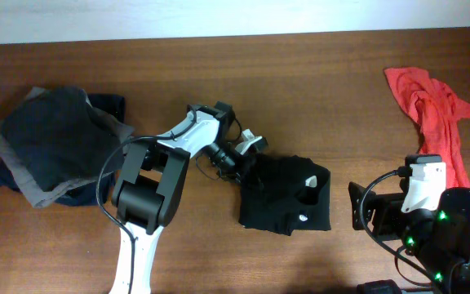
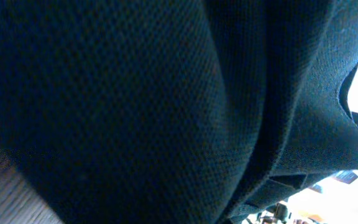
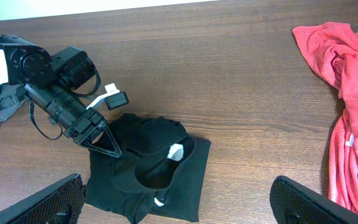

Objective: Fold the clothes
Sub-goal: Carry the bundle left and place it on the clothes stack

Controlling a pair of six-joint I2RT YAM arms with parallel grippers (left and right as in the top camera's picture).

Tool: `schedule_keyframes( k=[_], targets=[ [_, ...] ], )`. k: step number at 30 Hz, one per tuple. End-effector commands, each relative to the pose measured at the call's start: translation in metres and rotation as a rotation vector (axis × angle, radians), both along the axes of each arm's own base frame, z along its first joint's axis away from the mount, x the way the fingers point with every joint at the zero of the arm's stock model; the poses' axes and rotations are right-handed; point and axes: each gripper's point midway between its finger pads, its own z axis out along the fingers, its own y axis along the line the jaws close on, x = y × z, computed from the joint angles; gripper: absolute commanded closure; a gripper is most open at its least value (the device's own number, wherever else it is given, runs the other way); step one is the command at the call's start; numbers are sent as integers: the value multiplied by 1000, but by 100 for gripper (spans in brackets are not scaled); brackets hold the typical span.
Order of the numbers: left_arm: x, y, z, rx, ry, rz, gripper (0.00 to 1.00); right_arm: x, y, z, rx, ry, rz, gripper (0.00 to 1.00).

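I should lift the black garment with my left gripper and stack it to the left in the overhead view, over the grey and dark pile.
A black garment [image 1: 288, 196] lies crumpled at the middle of the wooden table and also shows in the right wrist view [image 3: 148, 177]. My left gripper [image 1: 246, 169] is at its upper left edge, fingers together on the cloth [image 3: 107, 144]. Black fabric [image 2: 166, 106] fills the left wrist view and hides the fingers. A red garment [image 1: 435, 106] lies bunched at the right [image 3: 347, 93]. My right gripper [image 3: 179, 208] is open and empty, raised to the right of the black garment [image 1: 357, 206].
A pile of grey and dark clothes [image 1: 55, 143] sits at the table's left side. Bare wooden table [image 1: 300, 90] lies between the black and red garments. The right arm's raised wrist and gripper show at the front right.
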Motion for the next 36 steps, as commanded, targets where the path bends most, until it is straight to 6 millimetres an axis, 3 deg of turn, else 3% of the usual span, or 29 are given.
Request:
schedule_keyframes(
  k=[1,5,10,12,13,18,22,26,28,29,31,33,35,36],
  targets=[
    [6,20,1,68,-45,2,99,1,-3,-1,-13,4,-12,1],
    [24,58,42,161,-164,51,99,1,-3,-2,-13,4,-12,1],
    [56,132,121,215,-362,247,100,1,-3,-2,-13,4,-12,1],
    [65,174,151,250,-449,358,99,1,-3,-2,-13,5,-12,1],
    [69,204,167,290,-500,435,100,1,-3,-2,-14,8,-12,1],
    [83,315,201,393,-622,740,99,1,-3,-3,-14,12,-12,1],
    [87,402,199,502,-624,976,99,0,-3,-4,-14,16,-12,1],
    [85,461,188,571,-605,1131,99,0,-3,-4,-14,18,-12,1],
    [80,494,171,658,-553,1206,96,0,-3,-4,-15,18,-12,1],
    [76,503,162,695,-522,1225,92,0,-3,-4,-15,18,-12,1],
    [66,518,141,762,-424,1268,73,0,-3,-4,-14,18,-12,1],
    [55,528,118,821,-311,1306,63,0,-3,-4,-15,18,-12,1],
    [46,537,106,885,-244,1339,43,0,-3,-4,-15,18,-12,1],
    [43,541,103,908,-222,1358,38,0,-3,-4,-14,19,-12,1]
  ],
)
